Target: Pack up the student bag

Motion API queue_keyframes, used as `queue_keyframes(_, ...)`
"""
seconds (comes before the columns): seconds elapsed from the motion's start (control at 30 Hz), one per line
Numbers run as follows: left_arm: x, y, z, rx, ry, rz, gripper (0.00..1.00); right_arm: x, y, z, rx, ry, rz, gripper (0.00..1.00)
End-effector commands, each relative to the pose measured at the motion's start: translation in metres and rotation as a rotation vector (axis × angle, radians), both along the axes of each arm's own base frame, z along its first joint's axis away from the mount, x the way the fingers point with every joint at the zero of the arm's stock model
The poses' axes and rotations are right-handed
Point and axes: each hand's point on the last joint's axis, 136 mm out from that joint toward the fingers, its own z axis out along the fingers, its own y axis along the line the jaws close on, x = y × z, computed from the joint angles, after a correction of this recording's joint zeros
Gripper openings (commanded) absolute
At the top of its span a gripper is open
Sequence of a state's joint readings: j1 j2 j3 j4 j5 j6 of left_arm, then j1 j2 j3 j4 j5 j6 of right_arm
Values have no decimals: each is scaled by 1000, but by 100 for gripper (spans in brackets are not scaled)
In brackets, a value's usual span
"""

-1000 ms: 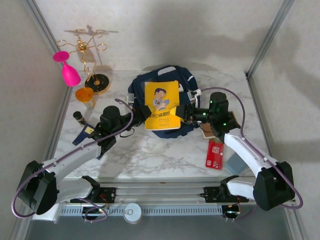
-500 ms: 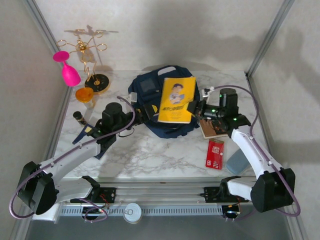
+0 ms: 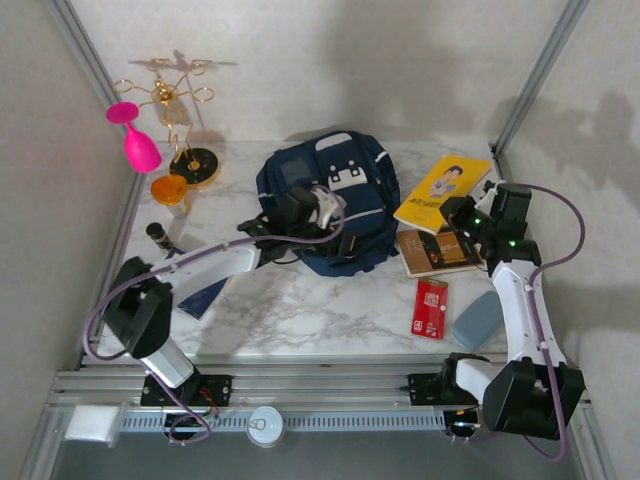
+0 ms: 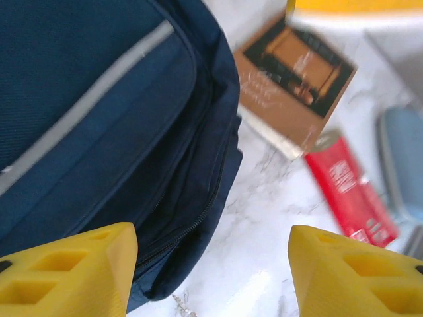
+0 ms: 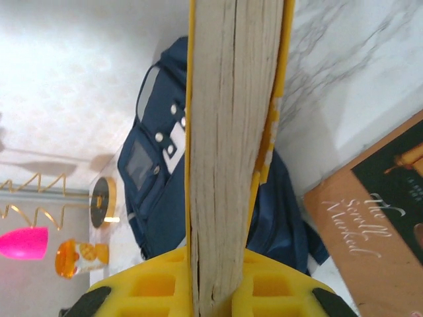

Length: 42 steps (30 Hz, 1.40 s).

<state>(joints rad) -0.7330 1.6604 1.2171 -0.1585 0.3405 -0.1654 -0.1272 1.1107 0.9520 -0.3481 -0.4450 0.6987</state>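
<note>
The yellow book (image 3: pixel 443 190) is still waiting to be packed, so the left gripper should next go down toward the side of the brown book and close on the navy zip edge below the gripper's fingers.
The student bag (image 3: pixel 335 195) is a navy backpack with grey trim, lying at the table's middle back. My left gripper (image 3: pixel 328 206) hangs over its front part, open with nothing between the fingers. In the left wrist view the bag's zipped lower edge (image 4: pixel 132 165) lies under the left finger (image 4: pixel 69 274), and bare marble shows between the jaws of the left gripper (image 4: pixel 211 267). My right gripper (image 3: pixel 463 213) is shut on a yellow book (image 3: pixel 443 190), held to the right of the bag. The right wrist view shows the book's page edge (image 5: pixel 231 132) clamped in the right gripper (image 5: pixel 225 281), with the bag (image 5: pixel 155 191) behind it.
A brown book (image 3: pixel 437 250), a red packet (image 3: pixel 431 308) and a grey-blue case (image 3: pixel 477 320) lie at the right. At back left stand a pink glass (image 3: pixel 133 137), a gold rack (image 3: pixel 178 115) and an orange cup (image 3: pixel 168 190). A dark flat item (image 3: pixel 203 296) lies under the left arm.
The right gripper carried the yellow book from over the bag to the right side. The left gripper opened and swung in over the bag's front.
</note>
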Motion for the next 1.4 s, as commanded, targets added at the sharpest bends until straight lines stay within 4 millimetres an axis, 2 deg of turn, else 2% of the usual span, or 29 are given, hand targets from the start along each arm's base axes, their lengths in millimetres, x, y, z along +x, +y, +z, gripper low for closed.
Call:
queue_keyframes(0.0,-1,-11,-17,164,-74,-98,64,3,-10,13,9,-65,-17,0)
queue_keyframes(0.17,5,-29,-47,259,-64,-145,67,1,-18,8,75,-64,-17,0)
queue_keyframes(0.3,19,-33,-75,349,-53,-129,65,0,-16,5,94,-63,-1,0)
queue_keyframes(0.43,42,-31,-77,381,-87,-62,61,-1,-9,2,123,-63,31,0)
queue_keyframes(0.53,48,-35,-75,331,-77,-68,54,-3,-8,2,124,-66,37,0)
queue_keyframes(0.67,56,-32,-86,345,-42,-57,44,-3,-9,2,119,-68,42,0)
queue_keyframes(0.77,51,-37,-97,355,-1,-90,38,-3,-8,1,122,-68,44,0)
queue_keyframes(1.0,28,-44,-113,335,74,-198,42,-4,-7,-1,121,-67,51,0)
queue_keyframes(1.1,36,-36,-117,375,45,-151,32,-4,-7,-2,121,-63,53,0)
queue_keyframes(1.17,45,-31,-116,395,33,-118,23,-4,-7,-1,121,-69,54,0)
queue_keyframes(1.23,51,-29,-106,387,24,-101,20,-5,-6,-1,122,-71,60,0)
queue_keyframes(1.27,54,-29,-97,380,7,-90,17,-6,-5,-2,121,-71,67,0)
queue_keyframes(1.33,66,-21,-78,372,-38,-12,0,-6,-2,-6,128,-67,90,0)
queue_keyframes(1.37,71,-19,-68,358,-51,16,0,-7,1,-10,138,-55,104,0)
